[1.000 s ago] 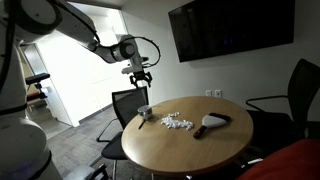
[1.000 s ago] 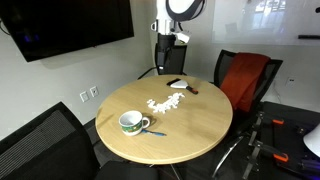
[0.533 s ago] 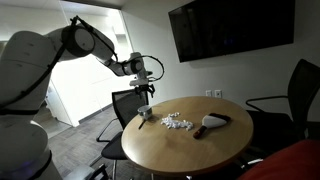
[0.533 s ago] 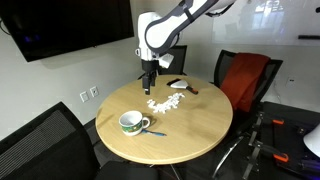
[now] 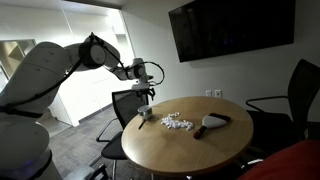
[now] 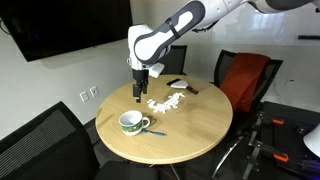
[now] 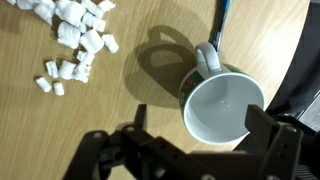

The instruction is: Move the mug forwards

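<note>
My gripper moves down next onto the mug's rim facing the white pieces, which lies below it, because that rim already shows between its two open fingers.
The mug (image 7: 222,108) is small and whitish, with a handle and a green and red band outside. It stands upright near the edge of the round wooden table (image 6: 190,125), in both exterior views (image 5: 145,112) (image 6: 131,122). My gripper (image 7: 200,115) is open and empty. It hangs well above the mug's rim and a little off to one side, not touching. It also shows in both exterior views (image 5: 147,94) (image 6: 138,96).
A scatter of small white pieces (image 7: 75,45) (image 6: 160,103) lies mid-table. A thin blue stick (image 7: 224,25) (image 6: 156,132) lies beside the mug. A long dark brush-like object (image 5: 211,122) (image 6: 180,85) lies further across. Black chairs (image 5: 128,103), one with a red cloth over it, ring the table.
The arm has moved a little sideways and come down to well above the mug. The mug has not moved. The gripper stays open.
</note>
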